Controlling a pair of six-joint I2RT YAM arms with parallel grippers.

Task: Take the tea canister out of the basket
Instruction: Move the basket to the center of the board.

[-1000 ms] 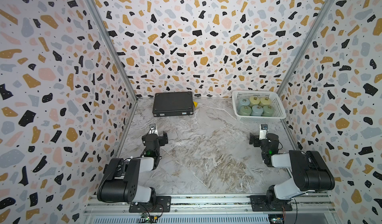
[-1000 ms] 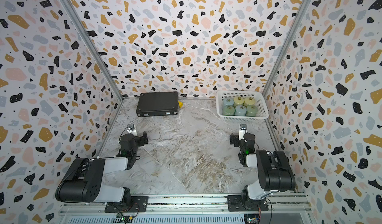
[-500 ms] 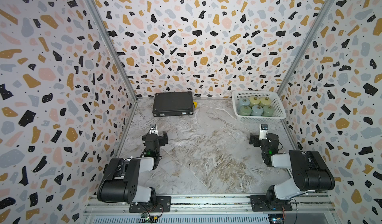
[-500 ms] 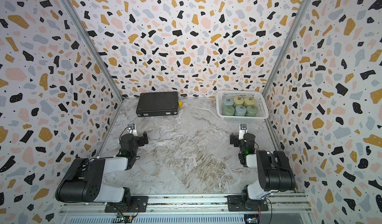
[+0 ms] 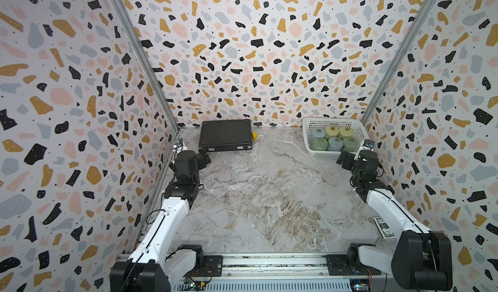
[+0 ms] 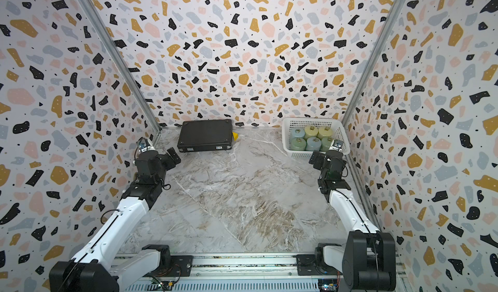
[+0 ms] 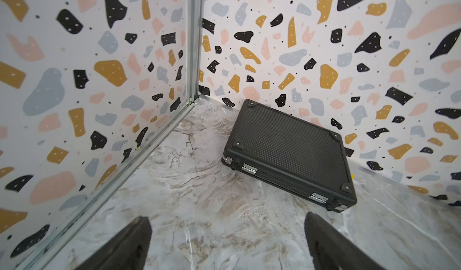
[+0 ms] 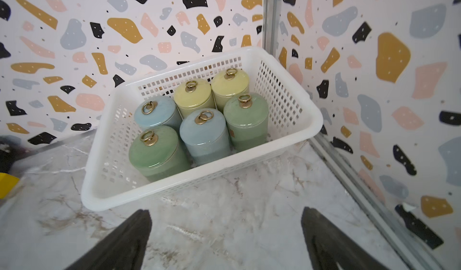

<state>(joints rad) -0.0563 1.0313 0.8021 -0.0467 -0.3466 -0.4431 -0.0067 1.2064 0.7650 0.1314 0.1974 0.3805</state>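
I will next swing my right gripper outward over the canisters and down to close on the basket's white rim facing the black case (image 8: 92,166), as it is clear of the basket's sides.
The white lattice basket (image 5: 334,121) (image 6: 312,120) stands in the far right corner, with several lidded tea canisters (image 5: 320,143) (image 6: 298,143) inside, green, blue and yellow, each with a brass ring on top. In the right wrist view the basket (image 8: 179,187) is just ahead and a green canister (image 8: 157,151) is nearest. My right gripper (image 5: 346,160) (image 6: 316,160) (image 8: 224,210) hovers open just short of the basket's front wall, holding nothing. My left gripper (image 5: 203,157) (image 6: 172,155) (image 7: 225,217) is open and empty near the left wall.
A black flat case (image 5: 225,135) (image 6: 206,135) (image 7: 287,151) lies against the back wall just ahead of the left gripper, with a small yellow piece (image 5: 254,136) (image 8: 6,184) at its right end. A small printed box (image 5: 384,226) lies under the right arm. Patterned walls enclose three sides.
Both arms have unfolded and reached forward, the right gripper up to the basket's front, the left one toward the black case. Both grippers stayed open.
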